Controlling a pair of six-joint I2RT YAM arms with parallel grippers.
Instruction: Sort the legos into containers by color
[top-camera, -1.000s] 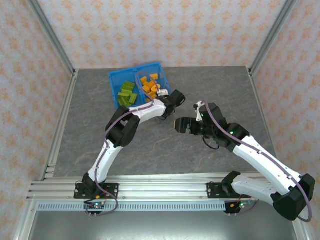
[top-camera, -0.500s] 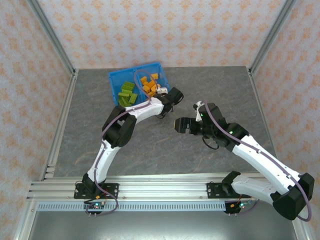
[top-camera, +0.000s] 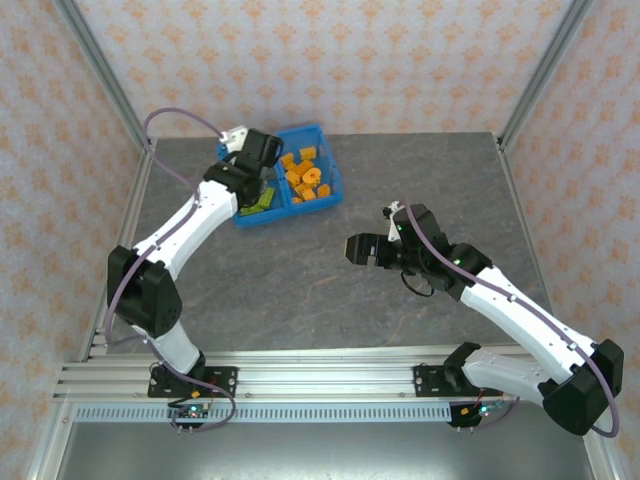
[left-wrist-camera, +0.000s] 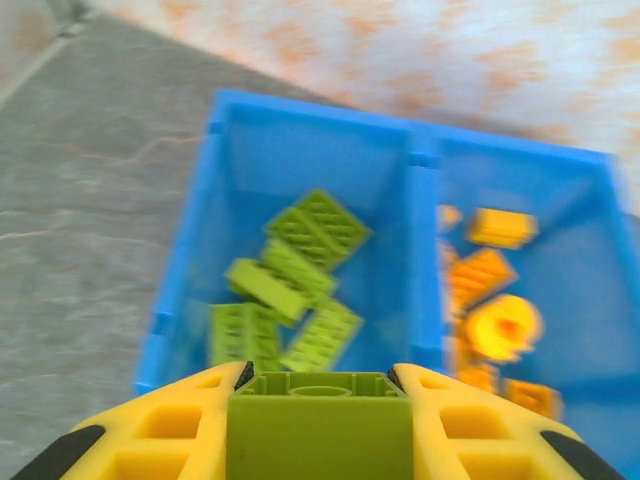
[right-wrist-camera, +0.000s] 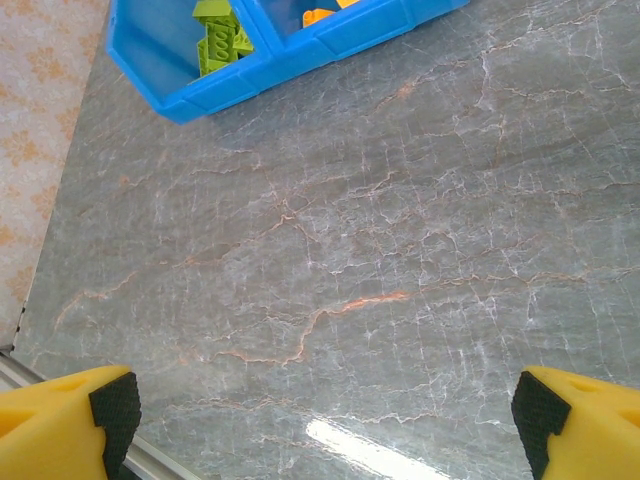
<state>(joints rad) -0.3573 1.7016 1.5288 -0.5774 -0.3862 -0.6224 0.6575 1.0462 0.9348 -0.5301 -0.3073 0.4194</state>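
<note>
The left gripper lowers into the container of green legos next and releases the green lego there, since that matching side lies below its fingers.
The blue bin (top-camera: 331, 186) sits at the back of the table, its two containers split by a central wall (left-wrist-camera: 425, 262). Several green legos (left-wrist-camera: 297, 283) lie in the left container and several orange legos (left-wrist-camera: 493, 300) in the right one. My left gripper (left-wrist-camera: 320, 400) is shut on a green lego (left-wrist-camera: 320, 430) and hovers over the near edge of the green side, where the top view shows the left gripper (top-camera: 260, 180). My right gripper (top-camera: 357, 250) stands open over bare table, nothing between its fingertips (right-wrist-camera: 115, 412).
The right wrist view catches the bin's near corner (right-wrist-camera: 160, 85) with green legos (right-wrist-camera: 215, 40) inside. Grey marbled tabletop (right-wrist-camera: 350, 280) spreads between the bin and the arms. Patterned walls with metal posts (top-camera: 100, 90) close in the table.
My left gripper shut on a green lego beside the bin's right side, then swung left and back over the green container. The right arm stayed put.
</note>
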